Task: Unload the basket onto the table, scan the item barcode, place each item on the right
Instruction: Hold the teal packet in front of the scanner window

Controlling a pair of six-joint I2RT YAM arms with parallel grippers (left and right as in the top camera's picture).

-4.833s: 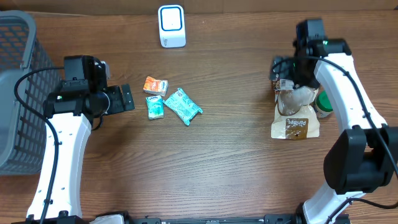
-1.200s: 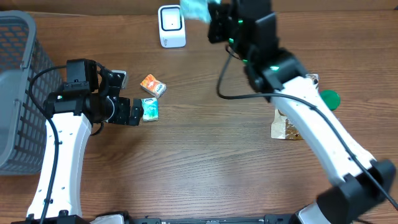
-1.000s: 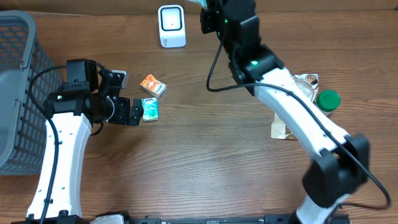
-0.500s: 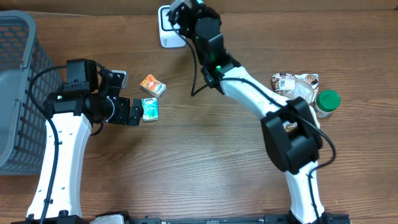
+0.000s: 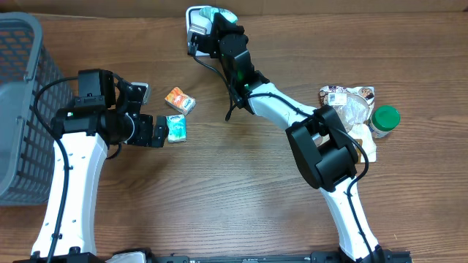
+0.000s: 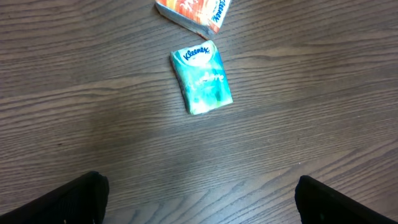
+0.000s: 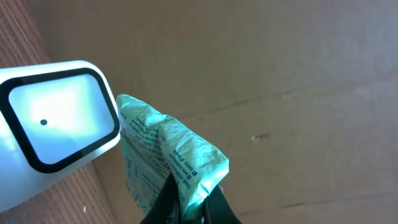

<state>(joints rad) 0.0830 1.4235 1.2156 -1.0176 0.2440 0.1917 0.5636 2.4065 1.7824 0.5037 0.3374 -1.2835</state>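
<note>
Empty wood beside the bag of snacks leaves room, so I will next draw my right gripper back away from the scanner [image 5: 193, 33] window, then lower the packet [image 5: 221, 14] onto that empty wood.
A teal plastic packet [image 7: 165, 155] with printed text is pinched in my right gripper [image 7: 188, 186], which is shut on its lower edge. The packet hangs right beside the white scanner [image 7: 56, 118], close to its dark-framed window. From overhead the packet [image 5: 221, 14] and right gripper [image 5: 218, 25] cover part of the scanner [image 5: 193, 33] at the table's back edge. My left gripper [image 6: 199, 202] is open with nothing between its black fingers [image 6: 68, 199], hovering over the wood just short of a teal Kleenex pack [image 6: 201, 78].
An orange pack [image 5: 180, 100] lies beside the Kleenex pack [image 5: 176, 128]. A grey wire basket [image 5: 22, 109] stands at the far left. A crumpled bag of snacks [image 5: 349, 102] and a green-lidded jar [image 5: 385, 117] sit at the right.
My right arm has swung left with the teal packet, bringing it from mid-back of the table to right at the scanner. The left gripper has turned and shifted slightly toward the front.
</note>
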